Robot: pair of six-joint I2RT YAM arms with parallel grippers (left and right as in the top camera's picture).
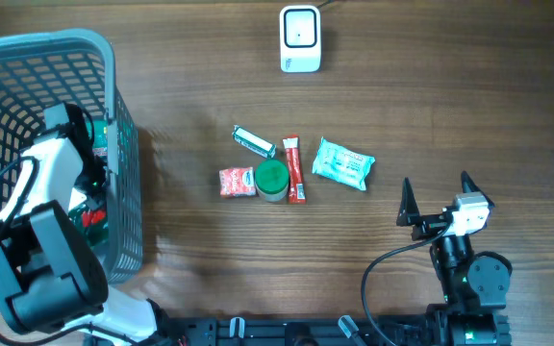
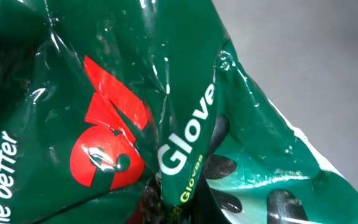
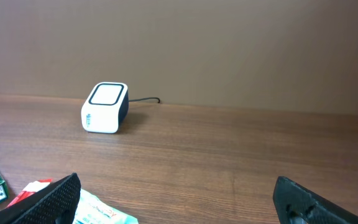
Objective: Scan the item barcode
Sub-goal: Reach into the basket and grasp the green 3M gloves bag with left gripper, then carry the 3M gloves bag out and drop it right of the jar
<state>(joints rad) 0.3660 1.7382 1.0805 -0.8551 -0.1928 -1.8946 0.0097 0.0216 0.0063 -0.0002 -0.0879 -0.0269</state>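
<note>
The pinched packet is inside the basket. My left gripper needs to lift over the basket's rim next, move past the green-lidded tub and go down toward the teal packet.
In the left wrist view a glossy green glove packet with a red logo fills the frame. A fold of it is pinched at the bottom centre by my left gripper, which is shut on it. Overhead, the left gripper is down inside the grey basket, with green and red film beside it. The white barcode scanner stands at the back of the table, and is also seen as the scanner. My right gripper hovers open at the front right, holding nothing.
Mid-table lie a green-and-white box, a red packet, a green-lidded tub, a red stick pack and a teal wipes packet. The teal packet lies just ahead of the right gripper's left finger.
</note>
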